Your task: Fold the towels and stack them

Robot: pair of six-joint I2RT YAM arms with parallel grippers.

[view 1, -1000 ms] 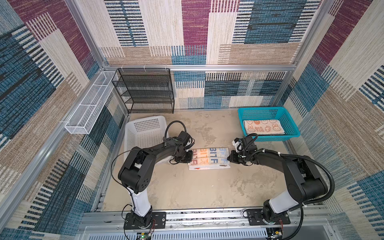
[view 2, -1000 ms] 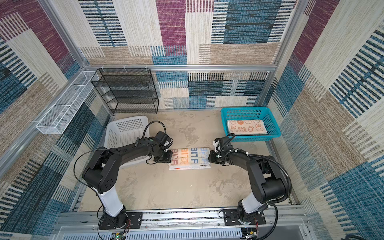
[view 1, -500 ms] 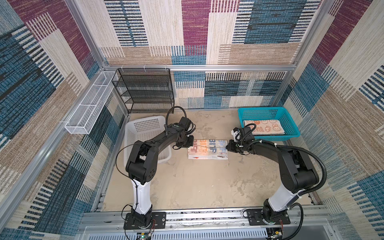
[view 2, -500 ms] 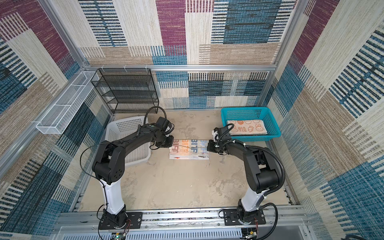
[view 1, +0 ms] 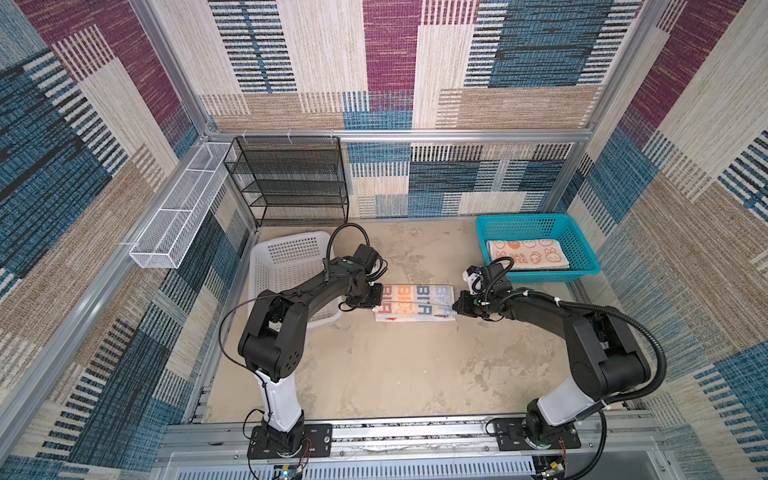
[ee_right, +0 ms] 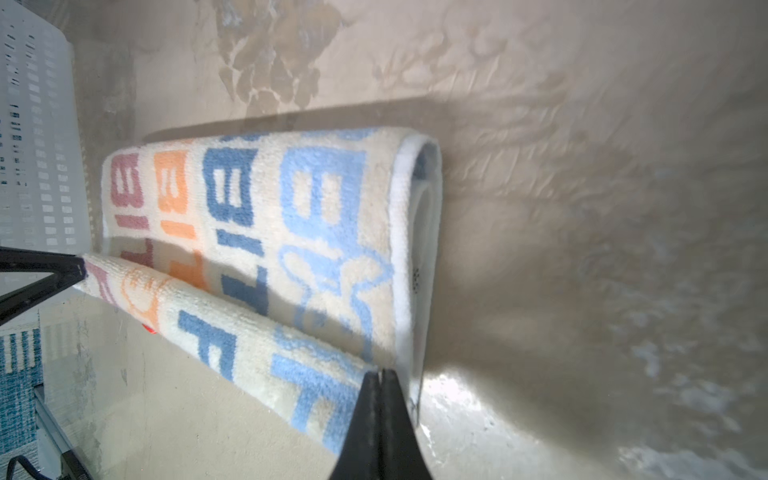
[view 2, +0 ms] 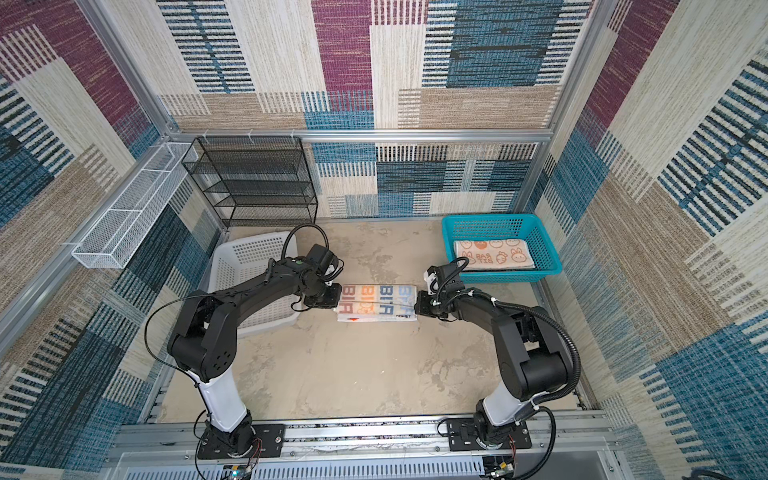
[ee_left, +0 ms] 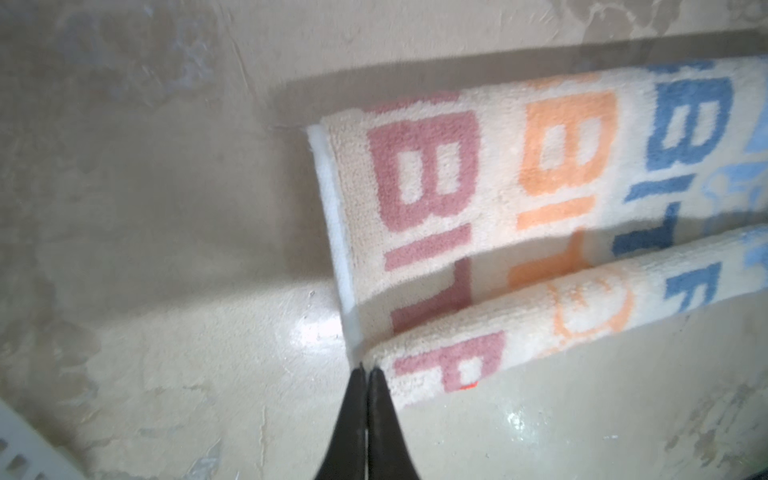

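Note:
I will next lower the held corner with my left gripper onto the near corner of the lower layer [view 1: 379, 316] [ee_left: 401, 393] and let go, as this lies below the gripper. The held corner's edge is still lifted.
The cream towel with big orange, pink and blue lettering [view 1: 413, 301] [view 2: 376, 303] lies mid-floor, doubled over. Its loose edge is lifted off the layer below. My left gripper [view 1: 376, 307] [view 2: 336, 306] [ee_left: 368, 368] is shut on the left corner of that edge. My right gripper [view 1: 455, 308] [view 2: 415, 309] [ee_right: 380, 371] is shut on its right corner. Both wrist views show the lettered towel [ee_left: 561, 166] [ee_right: 316, 208] curling from the fingertips back to the floor. A folded towel with orange rabbits [view 1: 525, 254] [view 2: 492, 254] lies in the teal basket [view 1: 548, 276] [view 2: 511, 277].
A white perforated basket [view 1: 286, 266] [view 2: 245, 266] stands just left of the left arm. A black mesh shelf [view 1: 291, 183] is against the back wall. A white wire tray [view 1: 178, 216] hangs on the left wall. Bare beige floor stretches toward the front rail.
Both grippers have carried the held edge of the lettered towel away from the front rail, toward the back. The towel now looks narrower from front to back.

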